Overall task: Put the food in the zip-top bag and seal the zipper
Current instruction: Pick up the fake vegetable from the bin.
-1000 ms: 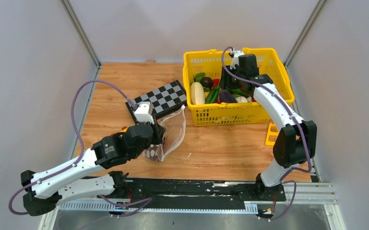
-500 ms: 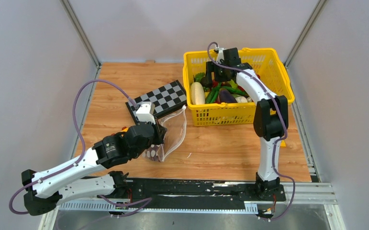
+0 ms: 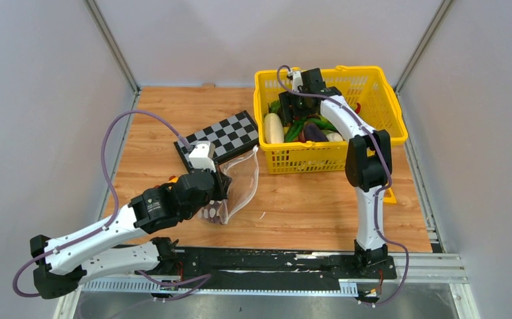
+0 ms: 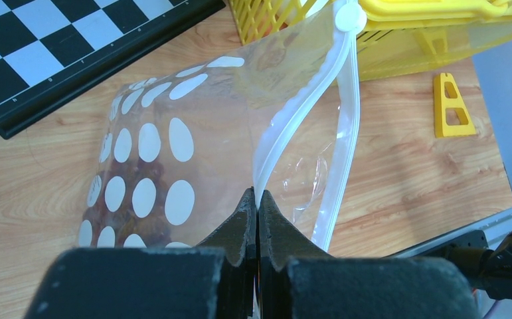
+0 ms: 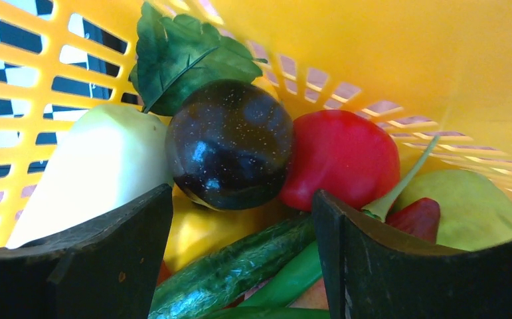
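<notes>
I'll move my right gripper to the dark purple round fruit [image 5: 231, 146] next, then close across its uncovered sides, since it lies uncovered.
The zip-top bag [image 3: 241, 178] is clear with white dots and stands open on the wood, right of my left gripper [image 3: 221, 194]. In the left wrist view my left gripper [image 4: 257, 197] is shut on the bag's [image 4: 167, 139] mouth edge, at the zipper [image 4: 346, 100]. My right gripper [image 3: 297, 109] is open, low inside the basket's left part. In the right wrist view it [image 5: 243, 199] hangs just over the food: a dark round fruit [image 5: 230, 143], a red fruit [image 5: 342, 159], a cream-white vegetable [image 5: 93, 166] and a green cucumber [image 5: 233, 272]. Its jaws touch nothing.
The yellow basket [image 3: 333, 159] holds the food at the back right. A black-and-white checkerboard [image 3: 223, 136] lies left of it, behind the bag. A small yellow piece [image 4: 452, 106] lies on the wood. Grey walls close both sides.
My right arm has swung left inside the basket, from its back middle to its left part, and stands over the dark fruit. My left gripper and the bag have not moved.
</notes>
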Tool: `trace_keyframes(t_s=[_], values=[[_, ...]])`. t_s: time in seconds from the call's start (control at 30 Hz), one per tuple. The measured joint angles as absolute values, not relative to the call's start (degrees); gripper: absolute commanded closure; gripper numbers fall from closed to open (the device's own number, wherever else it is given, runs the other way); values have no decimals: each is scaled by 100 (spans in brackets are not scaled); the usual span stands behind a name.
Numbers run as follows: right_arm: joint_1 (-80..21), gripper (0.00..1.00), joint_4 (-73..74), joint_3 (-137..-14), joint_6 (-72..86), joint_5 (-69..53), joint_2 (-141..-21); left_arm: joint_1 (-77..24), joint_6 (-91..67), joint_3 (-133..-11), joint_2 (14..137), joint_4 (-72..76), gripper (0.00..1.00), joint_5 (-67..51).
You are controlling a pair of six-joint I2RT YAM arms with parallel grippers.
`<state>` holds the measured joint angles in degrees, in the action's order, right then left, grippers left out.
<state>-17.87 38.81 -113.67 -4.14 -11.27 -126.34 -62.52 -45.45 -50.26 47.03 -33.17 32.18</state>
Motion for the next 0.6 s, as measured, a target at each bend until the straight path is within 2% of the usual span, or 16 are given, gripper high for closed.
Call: trace_keyframes(t_s=[0.2, 0.43, 0.47, 0.53, 0.6], values=[[-1776, 22, 2589, -10160, -95, -1317, -12108, -6252, -4547, -5026, 4786, -3277, 100, 3181], [-1798, 21, 2265, -10191, 8, -1216, -12189, -6252, -4550, -4998, 4781, -3229, 100, 3144], [-1806, 26, 2228, -10228, -5, -1201, -12226, -6252, -4550, -4991, 4781, -3227, 100, 3140], [-1828, 46, 2123, -10278, -67, -1181, -12298, -6252, -4550, -4978, 4781, -3214, 100, 3129], [-1857, 50, 2075, -10280, -121, -1205, -12352, -6252, -4550, -4965, 4781, -3192, 100, 3124]])
